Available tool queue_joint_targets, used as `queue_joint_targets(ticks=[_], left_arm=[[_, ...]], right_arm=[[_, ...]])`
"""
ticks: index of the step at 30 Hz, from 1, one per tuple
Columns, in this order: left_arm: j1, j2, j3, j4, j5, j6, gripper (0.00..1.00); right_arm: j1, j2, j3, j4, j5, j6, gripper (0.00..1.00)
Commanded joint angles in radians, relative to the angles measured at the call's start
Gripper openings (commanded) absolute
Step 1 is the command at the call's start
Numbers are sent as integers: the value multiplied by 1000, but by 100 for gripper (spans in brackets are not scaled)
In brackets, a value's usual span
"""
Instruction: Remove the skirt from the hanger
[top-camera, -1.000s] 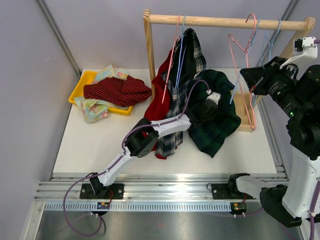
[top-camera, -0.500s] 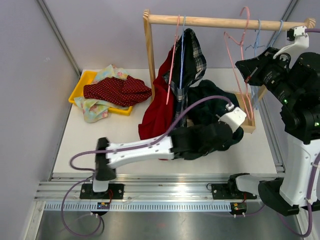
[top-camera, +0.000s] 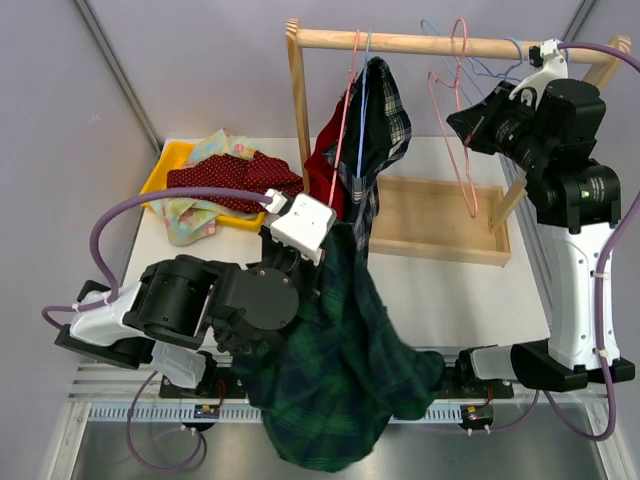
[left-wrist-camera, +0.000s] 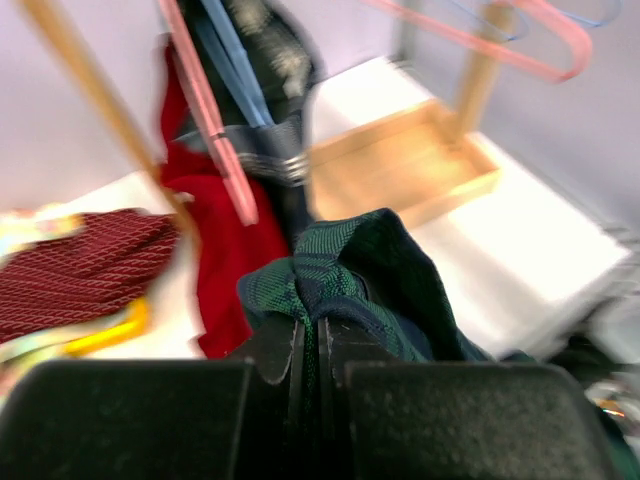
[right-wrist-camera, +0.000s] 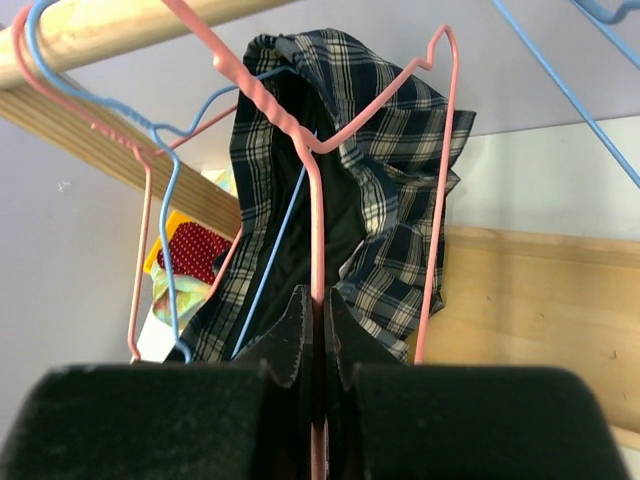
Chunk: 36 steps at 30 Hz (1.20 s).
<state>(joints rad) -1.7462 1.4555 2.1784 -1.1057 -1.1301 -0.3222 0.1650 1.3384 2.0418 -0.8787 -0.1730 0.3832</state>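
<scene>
The blue hangers hang to the gripper's right in the top view, so my right gripper should slide the pink hanger (top-camera: 452, 110) along the wooden bar toward them and let it go.
The dark green plaid skirt (top-camera: 340, 360) hangs from my left gripper (top-camera: 318, 248), draping over the table's near edge. It is free of the pink hanger (top-camera: 452, 110). In the left wrist view my left gripper (left-wrist-camera: 310, 325) is shut on a fold of the green skirt (left-wrist-camera: 340, 260). My right gripper (top-camera: 465, 125) is shut on the bare pink hanger by the wooden rail (top-camera: 440, 44). In the right wrist view the pink hanger's wire (right-wrist-camera: 312, 190) runs between the shut fingers of my right gripper (right-wrist-camera: 318, 300).
A navy checked garment (top-camera: 385, 110) and a red one (top-camera: 322, 165) hang on pink and blue hangers at the rail's left. Blue hangers (top-camera: 480, 62) hang by my right gripper. The rack's wooden base (top-camera: 440, 215) lies below. A yellow tray (top-camera: 160, 175) of clothes sits far left.
My left arm has swung the green skirt from the rack base to the near left and raised it. My right gripper has carried the pink hanger down and left.
</scene>
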Motion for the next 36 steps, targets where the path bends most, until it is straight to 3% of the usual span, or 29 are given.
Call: queue_joint_targets(ticks=[1,3,6,8,9,12,14,24,30,36], left_arm=[[2,-65,-61,-21,-213,18,0],[10,-143,-116,106,-261,206,0],[65,-233,-267,532,-281,519,0],[120,-254,-299,615,-235,601,0],[202,-254,-278,606,-209,583,0],[408,-180,-110,370,-59,455,0],[482,-103,-25,267,-14,477,0],[1063,-29,81,406,203,623,0],[1364,126,113,304,426,433,0],[1502,235,185,384,451,357,0]], right_arm=[[5,39,4,122,29,16,0],[5,54,5,133,36,17,0],[5,79,-12,158,56,16,0],[5,96,-20,158,63,10,0],[5,97,-35,156,64,8,0],[7,74,-104,167,67,14,0],[5,27,-147,181,81,8,0],[2,-102,-249,93,289,-90,0],[2,-117,-264,70,421,-116,0],[2,-125,-302,78,483,-122,0]])
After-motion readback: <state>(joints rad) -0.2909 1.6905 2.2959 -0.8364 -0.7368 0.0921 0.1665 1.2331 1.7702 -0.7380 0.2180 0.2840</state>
